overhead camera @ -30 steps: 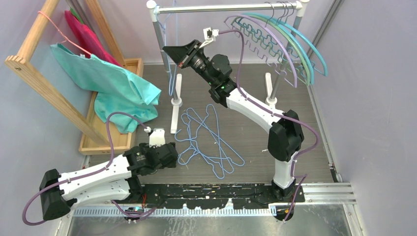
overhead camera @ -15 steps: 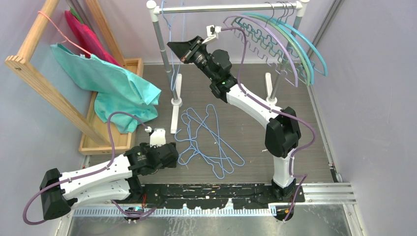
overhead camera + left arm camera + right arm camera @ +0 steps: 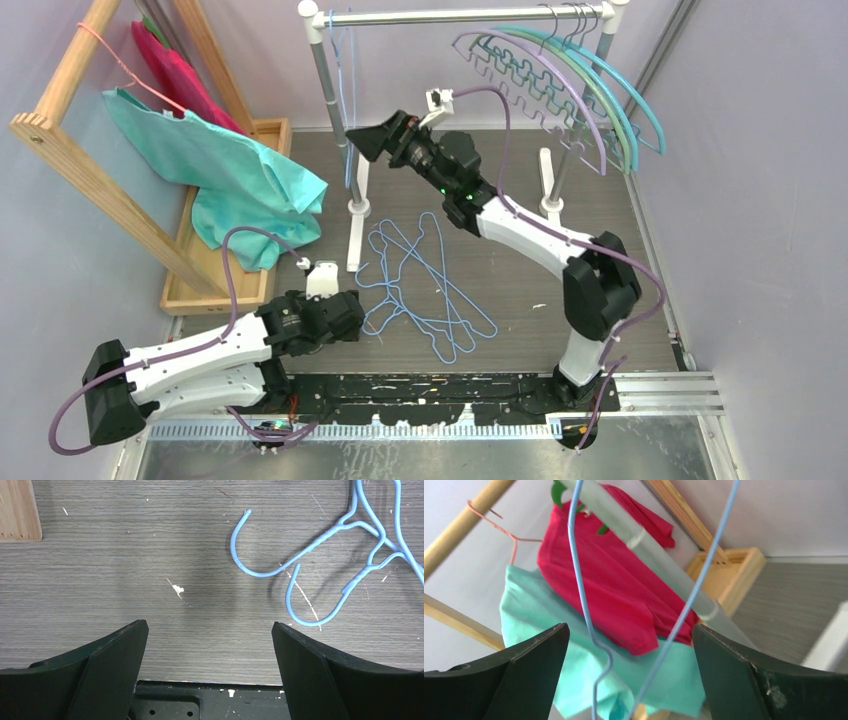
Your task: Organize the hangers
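Note:
The hanger already hangs from the bar (image 3: 450, 15), so my right gripper needs to move back and down from it onto the crossed wires beside the hanger heap's hooks.
A heap of light-blue wire hangers (image 3: 420, 285) lies on the table in the middle. One more light-blue hanger (image 3: 346, 120) hangs from the left end of the metal rail (image 3: 450, 15). My right gripper (image 3: 364, 140) is open just beside it. In the right wrist view the hanger's two wires (image 3: 580, 580) run between the wide-apart jaws of that gripper (image 3: 630, 628) without touching them. Arched teal, green and purple hangers (image 3: 560, 85) hang at the rail's right end. My left gripper (image 3: 352, 318) rests low and open; two blue hooks (image 3: 260, 570) lie ahead of it (image 3: 210, 626).
A wooden rack (image 3: 90, 150) at the left carries a pink hanger with a teal garment (image 3: 230, 170) and a red garment (image 3: 170, 70). Its wooden base tray (image 3: 215, 290) lies near my left arm. The rail's posts and white feet (image 3: 354, 240) stand by the heap.
My right gripper has opened and let go of the light-blue hanger, which now hangs on the rail. The gripper has dropped lower and drawn back. The left arm has not moved.

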Robot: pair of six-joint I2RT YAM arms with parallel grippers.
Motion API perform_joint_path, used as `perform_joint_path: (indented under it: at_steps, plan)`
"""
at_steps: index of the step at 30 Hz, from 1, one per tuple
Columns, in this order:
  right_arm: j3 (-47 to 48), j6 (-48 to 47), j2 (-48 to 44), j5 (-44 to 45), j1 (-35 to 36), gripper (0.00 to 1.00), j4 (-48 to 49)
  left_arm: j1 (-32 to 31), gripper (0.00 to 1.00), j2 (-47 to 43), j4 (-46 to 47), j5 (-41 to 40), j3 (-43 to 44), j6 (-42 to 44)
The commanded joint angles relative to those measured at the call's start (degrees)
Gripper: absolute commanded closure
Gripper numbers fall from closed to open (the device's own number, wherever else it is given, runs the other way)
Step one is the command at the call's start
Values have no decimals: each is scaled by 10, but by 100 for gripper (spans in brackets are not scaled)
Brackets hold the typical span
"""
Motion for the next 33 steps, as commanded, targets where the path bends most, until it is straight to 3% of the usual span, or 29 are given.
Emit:
perform_joint_path:
  at_steps: [1, 10, 14, 17, 21, 33]
  plan:
    - [-78, -85, -138, 43, 15, 0, 20, 1, 2, 2, 6, -11, 12, 0]
    - [-294, -212, -280, 138, 75, 0, -139, 2, 2, 3, -1, -16, 15, -6]
    - [-361, -252, -301, 252, 139, 4, -221, 2, 2, -3, -3, -16, 13, -9]
    - [-368, -257, -284, 323, 187, 14, -307, 2, 2, -4, -7, -16, 14, -12]
    - [-368, -261, -247, 352, 226, 48, -362, 2, 2, -4, -9, -13, 12, -18]
    - [-343, -261, -132, 304, 237, 49, -334, 2, 2, 0, -2, -9, 11, -18]
